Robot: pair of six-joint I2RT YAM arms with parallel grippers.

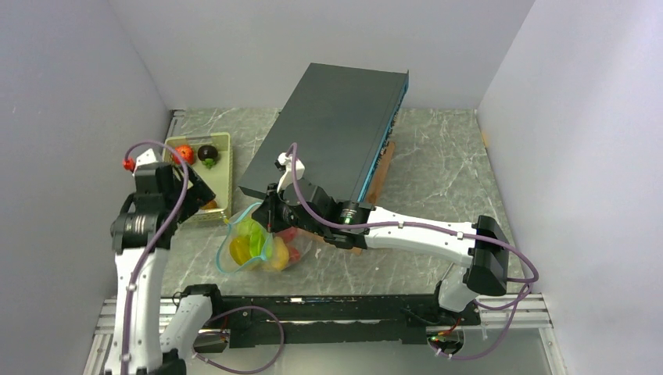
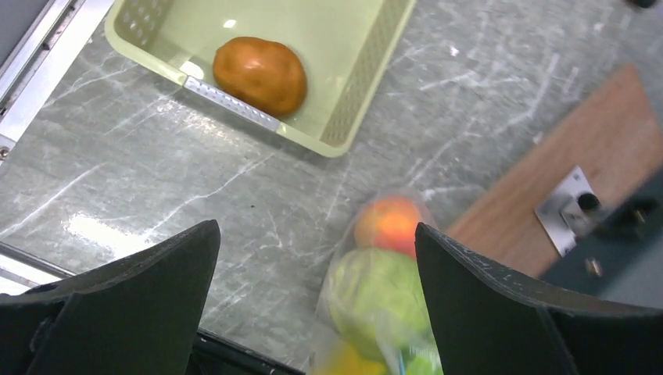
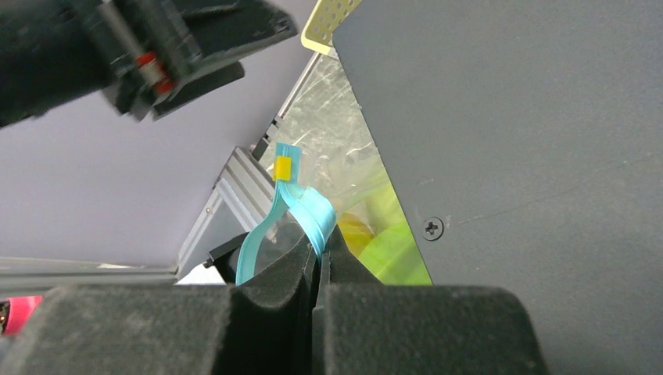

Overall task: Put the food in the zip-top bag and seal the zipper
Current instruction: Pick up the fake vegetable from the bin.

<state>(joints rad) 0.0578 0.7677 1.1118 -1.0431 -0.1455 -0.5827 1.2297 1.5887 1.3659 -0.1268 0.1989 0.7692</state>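
Note:
My left gripper moves down open into the basket's near end around the orange-brown piece (image 1: 209, 205) below it next, because that piece is still outside the bag (image 1: 258, 248).
The clear zip-top bag (image 1: 258, 248) lies on the table with green, yellow and red food inside. My right gripper (image 1: 271, 211) is shut on its teal zipper (image 3: 306, 209) at the bag's mouth and holds that edge up; a yellow tab (image 3: 282, 167) sits on the strip. My left gripper (image 2: 317, 230) is open and empty, hovering above the table between the basket and the bag (image 2: 375, 297). A peach (image 2: 388, 223) and a green cabbage ball (image 2: 374, 291) show through the bag. An orange-brown piece (image 2: 260, 74) lies in the basket.
The pale yellow-green basket (image 1: 223, 168) at the left holds a red piece (image 1: 184, 153) and a dark purple piece (image 1: 208, 153). A big dark slab (image 1: 336, 125) leans behind the bag over a wooden board (image 2: 578, 156). Walls close in on both sides.

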